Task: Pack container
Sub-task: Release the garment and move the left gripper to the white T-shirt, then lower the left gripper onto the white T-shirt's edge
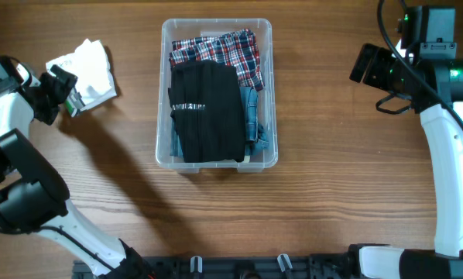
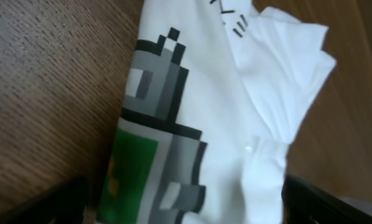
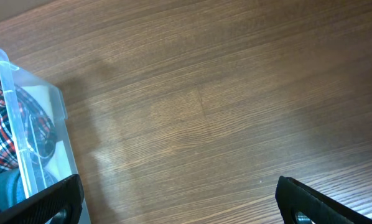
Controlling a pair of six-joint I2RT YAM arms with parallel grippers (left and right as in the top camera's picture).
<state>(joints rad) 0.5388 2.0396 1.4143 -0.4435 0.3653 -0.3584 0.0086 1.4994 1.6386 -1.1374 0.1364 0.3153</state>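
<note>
My left gripper lowers onto the T-shirt's pixel-printed edge (image 1: 74, 101) (image 2: 152, 152) next and closes on it, since that edge lies just below, between its open fingers.
The clear container (image 1: 273, 85) stands mid-table. It holds a red plaid cloth (image 1: 220, 50), a folded black garment (image 1: 208, 112) and blue denim (image 1: 256, 124). A folded white T-shirt (image 1: 88, 70) with a grey and green pixel print lies on the table at the far left. My left gripper (image 1: 65, 91) is open at the shirt's near edge. In the left wrist view its fingers (image 2: 186, 202) stand wide apart on either side of the shirt (image 2: 236, 124). My right gripper (image 1: 365, 64) is open and empty over bare wood right of the container. The container's corner (image 3: 12, 93) shows at the left of the right wrist view, beside the open fingers (image 3: 180, 196).
The wooden table (image 1: 332, 178) runs around the container. The arms and cables sit at the far left and far right edges.
</note>
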